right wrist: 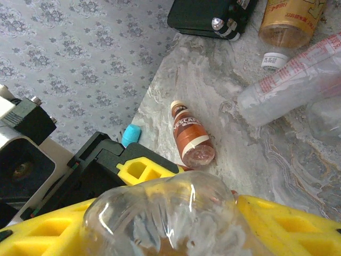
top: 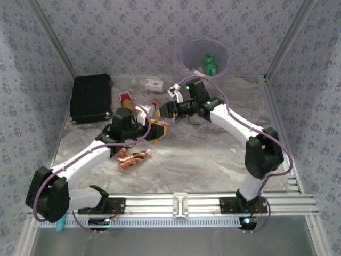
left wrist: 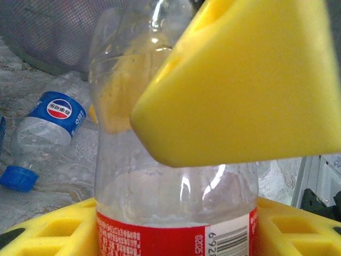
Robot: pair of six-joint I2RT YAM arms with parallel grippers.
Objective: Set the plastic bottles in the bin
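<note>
The pale purple bin stands open outward of my right gripper, so next my right gripper will lift the bottle outward over the bin's opening [top: 198, 56] to release it.
A clear plastic bottle with a red label [left wrist: 176, 186] sits between the yellow fingers of my left gripper [left wrist: 176, 232], which is shut on its lower body. My right gripper [right wrist: 170, 226] is closed around the same bottle's clear end [right wrist: 176, 213]; one of its yellow fingers [left wrist: 250, 80] crosses the left wrist view. Both grippers meet over mid-table, left [top: 155, 129] and right [top: 169, 110]. The pale purple bin [top: 184, 53] stands at the back with a green bottle [top: 209, 64] inside. Loose bottles lie about: a blue-labelled one [left wrist: 53, 120], a brown one [right wrist: 192, 138], an orange-filled one [right wrist: 290, 21].
A black case [top: 91, 97] lies at the back left. Copper-brown bottles [top: 133, 157] lie in front of the left arm, with a white bottle [top: 154, 84] and a red-labelled one [top: 126, 97] behind it. A clear bottle with red print [right wrist: 298, 80] lies on the marbled tabletop [right wrist: 250, 160].
</note>
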